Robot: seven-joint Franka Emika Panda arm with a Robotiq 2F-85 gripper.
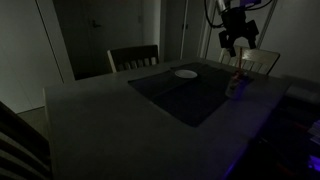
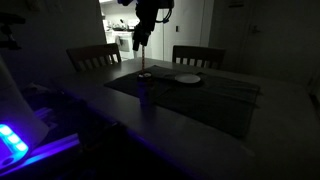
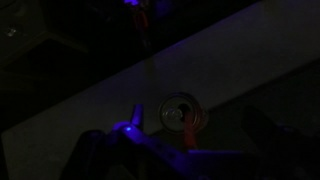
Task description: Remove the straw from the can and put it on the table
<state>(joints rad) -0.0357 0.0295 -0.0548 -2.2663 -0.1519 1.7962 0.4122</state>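
Note:
The straw's top end (image 1: 240, 55) is already between my spread fingers, so next I need to keep my gripper above the can (image 1: 235, 86) and bring the fingers together onto the straw.
The scene is very dark. The can (image 1: 235, 86) (image 2: 145, 88) stands upright on the grey table (image 1: 90, 120) (image 2: 200, 125), at the edge of the dark mat (image 1: 185, 95) (image 2: 215, 92). The thin reddish straw (image 2: 142, 62) (image 1: 238, 68) rises out of it. My gripper (image 1: 236, 46) (image 2: 139, 42) hangs right above the can, at the straw's top end. In the wrist view I look down on the can's round top (image 3: 181, 112), with the straw (image 3: 191, 135) rising toward my gripper (image 3: 193, 140). The fingers look spread apart on either side of the straw.
A flat white plate (image 1: 185, 73) (image 2: 187, 78) lies on the mat near the can. Wooden slatted chairs (image 1: 133, 58) (image 2: 197, 56) stand along the table's far side. A blue-lit object (image 2: 12, 140) sits at a near corner.

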